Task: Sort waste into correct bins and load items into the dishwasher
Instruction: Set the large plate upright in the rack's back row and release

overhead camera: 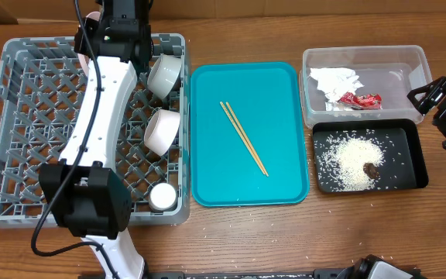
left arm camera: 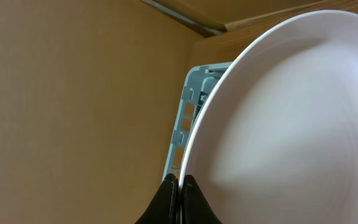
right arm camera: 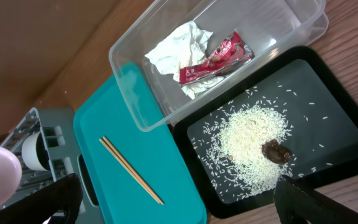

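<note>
My left gripper lowers toward the far white bowl next and releases the plate's rim, since the plate [left arm camera: 291,124] still hangs on edge above the rack's far side.
My left gripper [left arm camera: 180,186] is shut on the rim of a pale pink-white plate [left arm camera: 291,124] and holds it on edge over the far side of the grey dish rack [overhead camera: 22,116]. In the overhead view the gripper [overhead camera: 121,25] hides most of the plate. Two chopsticks [overhead camera: 244,138] lie on the teal tray [overhead camera: 285,93]. The clear tub [overhead camera: 362,54] holds the napkin [overhead camera: 335,80] and red wrapper [overhead camera: 360,99]. The black tray [overhead camera: 418,159] holds rice [overhead camera: 351,159] and a brown lump [overhead camera: 371,169]. My right gripper [overhead camera: 428,99] is open and empty above the tub's right end.
Two white bowls [overhead camera: 164,75] [overhead camera: 162,129] and a small white cup [overhead camera: 162,197] sit along the rack's right side. In the right wrist view the chopsticks [right arm camera: 131,170], tub [right arm camera: 135,93] and black tray [right arm camera: 347,106] lie below. A cardboard wall stands behind the table.
</note>
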Robot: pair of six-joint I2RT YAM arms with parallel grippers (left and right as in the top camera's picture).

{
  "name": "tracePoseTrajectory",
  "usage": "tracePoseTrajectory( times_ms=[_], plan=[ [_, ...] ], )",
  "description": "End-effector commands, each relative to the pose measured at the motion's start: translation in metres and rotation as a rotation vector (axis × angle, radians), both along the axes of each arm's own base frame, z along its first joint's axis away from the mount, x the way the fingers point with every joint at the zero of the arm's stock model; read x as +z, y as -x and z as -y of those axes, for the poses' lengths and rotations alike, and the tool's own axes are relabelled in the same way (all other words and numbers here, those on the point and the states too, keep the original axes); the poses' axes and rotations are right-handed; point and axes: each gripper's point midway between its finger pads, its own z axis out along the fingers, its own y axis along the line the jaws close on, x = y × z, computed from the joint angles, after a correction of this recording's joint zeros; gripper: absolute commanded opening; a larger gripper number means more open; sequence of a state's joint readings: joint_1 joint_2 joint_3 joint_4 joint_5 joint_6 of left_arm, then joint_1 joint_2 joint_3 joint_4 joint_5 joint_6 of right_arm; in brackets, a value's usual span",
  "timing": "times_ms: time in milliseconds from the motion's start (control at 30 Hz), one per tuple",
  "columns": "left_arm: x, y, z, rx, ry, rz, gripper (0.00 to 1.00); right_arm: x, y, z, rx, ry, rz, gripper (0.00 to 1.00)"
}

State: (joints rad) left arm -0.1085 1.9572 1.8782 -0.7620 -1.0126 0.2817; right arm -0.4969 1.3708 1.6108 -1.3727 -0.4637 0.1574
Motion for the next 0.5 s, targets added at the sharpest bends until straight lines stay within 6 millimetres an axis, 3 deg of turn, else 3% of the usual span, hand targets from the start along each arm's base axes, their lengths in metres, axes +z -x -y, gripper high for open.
tracePoseTrajectory(
  times_ms=[0,467],
  plan=[
    [-0.005,-0.002,-0.004,0.051,0.003,0.045,0.04,0.006,-0.001,0.003,-0.008,0.015,0.016,1.0],
    [-0.061,-0.012,0.01,0.034,0.123,-0.02,0.04,0.006,-0.001,0.003,-0.008,0.015,0.016,1.0]
  ],
)
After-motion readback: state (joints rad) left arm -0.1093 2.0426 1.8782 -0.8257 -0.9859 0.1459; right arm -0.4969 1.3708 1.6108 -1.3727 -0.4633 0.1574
